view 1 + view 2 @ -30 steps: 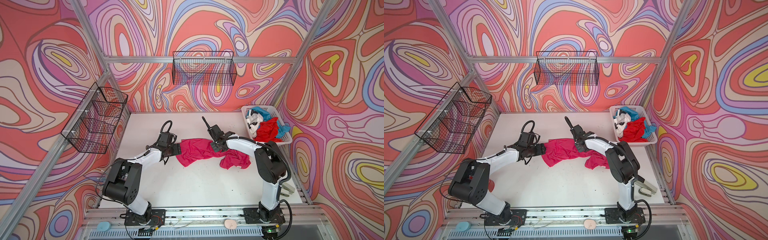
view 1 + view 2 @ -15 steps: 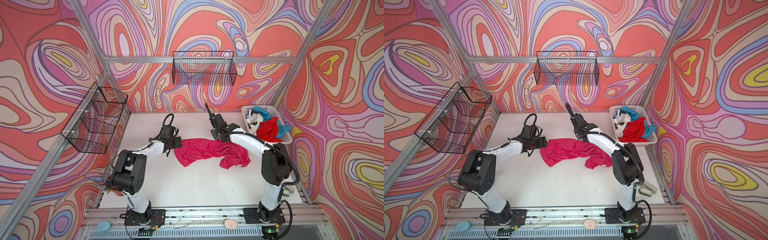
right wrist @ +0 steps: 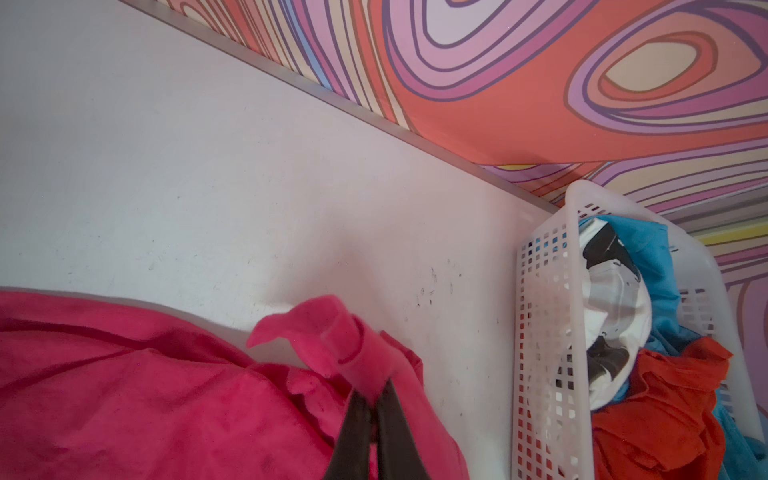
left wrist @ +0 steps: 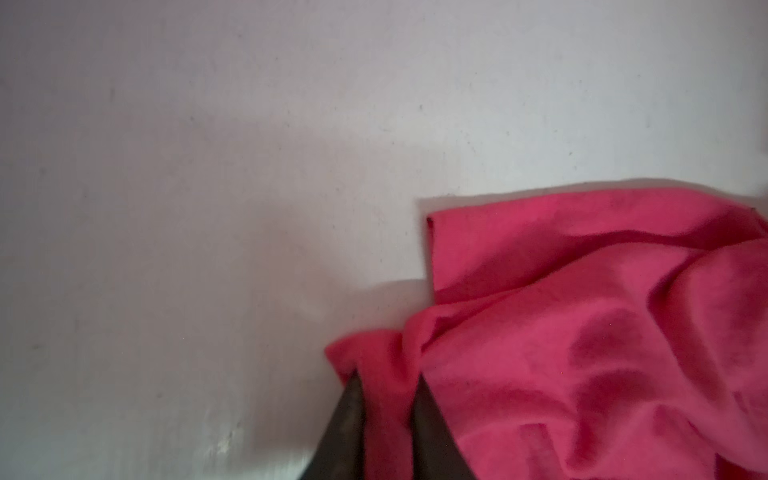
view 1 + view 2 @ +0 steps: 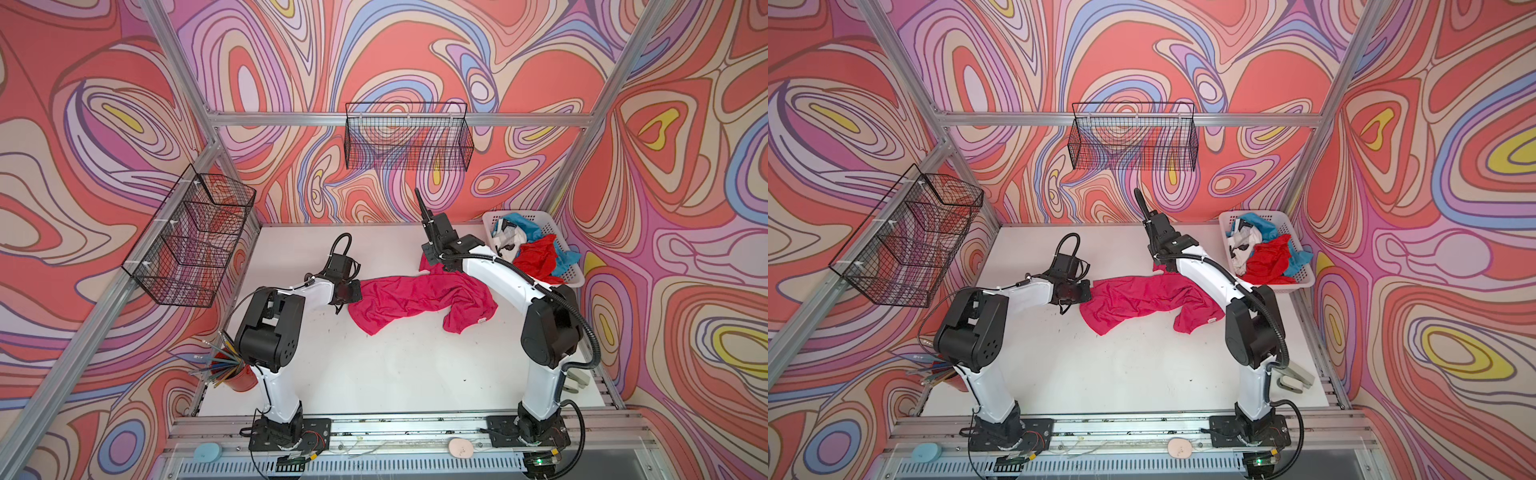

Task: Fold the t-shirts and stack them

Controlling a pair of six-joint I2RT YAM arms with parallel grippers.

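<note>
I will next move my right gripper outward and toward the basket and let go of the shirt's end, because the bare tabletop before the back wall (image 5: pixel 1185 230) (image 3: pixel 424 232) is outward of the gripper.
A magenta-pink t-shirt (image 5: pixel 415 297) (image 5: pixel 1142 297) lies crumpled and stretched across the middle of the white table in both top views. My left gripper (image 5: pixel 355 291) (image 4: pixel 386 382) is at its left edge, shut on a fold of the pink cloth. My right gripper (image 5: pixel 430 257) (image 3: pixel 374 390) is shut on the shirt's far right end, holding it a little above the table beside the basket. Red (image 5: pixel 536 259), teal-blue (image 5: pixel 523 222) and white-and-black (image 5: pixel 507 241) t-shirts lie heaped in the white slotted basket (image 5: pixel 536 216) (image 3: pixel 540 332) at the back right.
Black wire baskets hang on the back wall (image 5: pixel 407 141) and the left wall (image 5: pixel 191 241). A red cup of pencils (image 5: pixel 241 374) stands at the front left beside the left arm's base. A grey object (image 5: pixel 575 380) lies at the table's front right edge.
My left gripper went from open to shut on the shirt's left edge. The right gripper carried its end of the shirt back toward the far wall, stretching the cloth.
</note>
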